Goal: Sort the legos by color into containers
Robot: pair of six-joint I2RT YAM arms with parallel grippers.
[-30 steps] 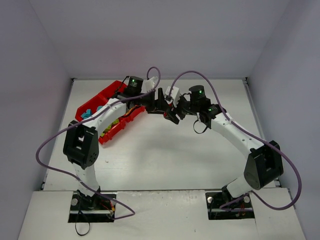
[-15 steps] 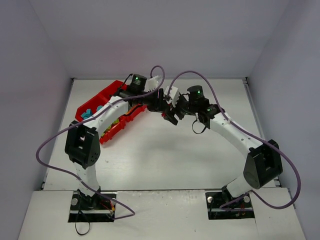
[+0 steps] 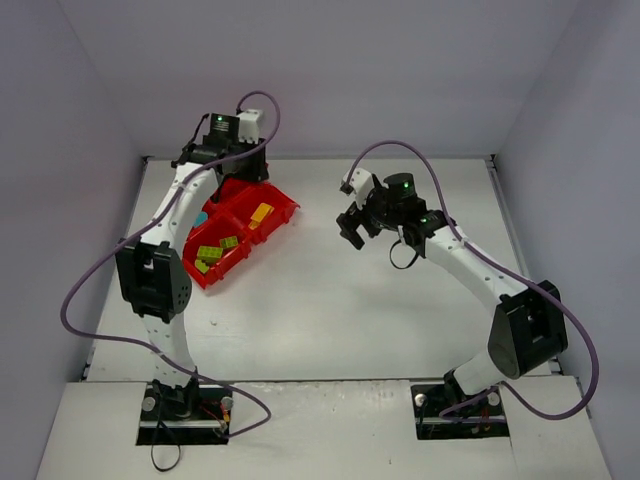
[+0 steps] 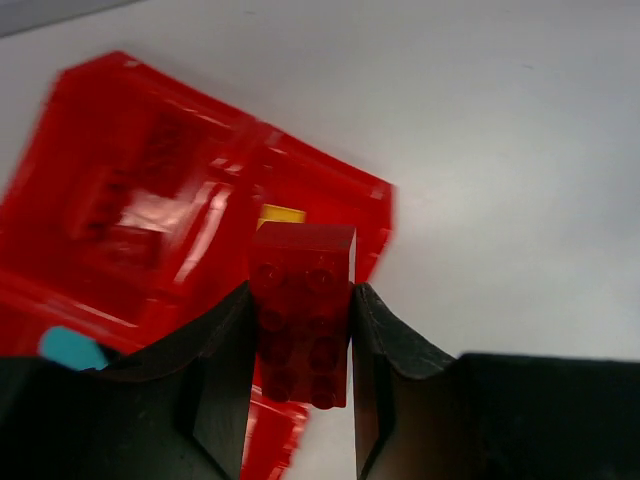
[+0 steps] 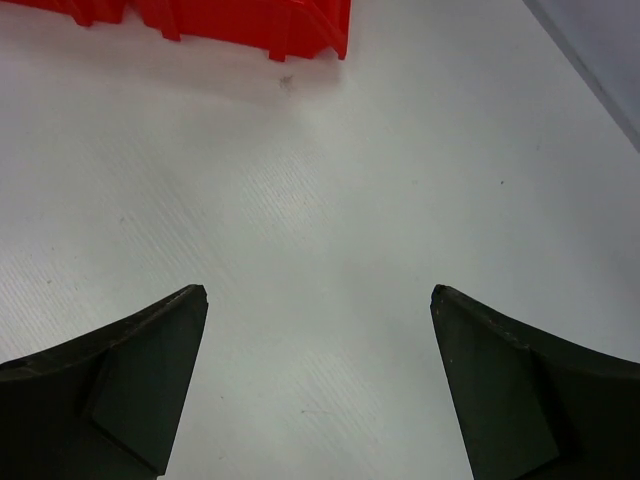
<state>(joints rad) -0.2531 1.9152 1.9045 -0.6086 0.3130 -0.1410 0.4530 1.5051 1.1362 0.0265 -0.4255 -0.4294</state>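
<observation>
Next, my left gripper moves to the left in the top view and down into the tray's far section (image 3: pixel 232 188) (image 4: pixel 142 190) to release the red lego where red ones lie.
My left gripper (image 4: pixel 300 305) is shut on a red lego (image 4: pixel 301 300), which stands upright between the fingers. It hangs above the red tray (image 4: pixel 140 190), over the tray's far side. In the top view the left gripper (image 3: pixel 245 172) is over the tray's (image 3: pixel 283 215) back end. A yellow lego (image 3: pixel 261 213) lies in one compartment, green legos (image 3: pixel 215 252) in another and a teal one (image 3: pixel 200 218) in a third. My right gripper (image 5: pixel 318 295) is open and empty over bare table, to the right of the tray (image 5: pixel 250 25); in the top view the right gripper (image 3: pixel 346 213) is near the table's middle.
White walls close in the table (image 3: pixel 330 300) at the back and on both sides. Purple cables loop from both arms. The tray lies at an angle in the back left part of the table.
The two grippers were together at mid-table. The left one has closed and swung back-left over the tray with the red lego. The right one has opened wide and drawn back a little.
</observation>
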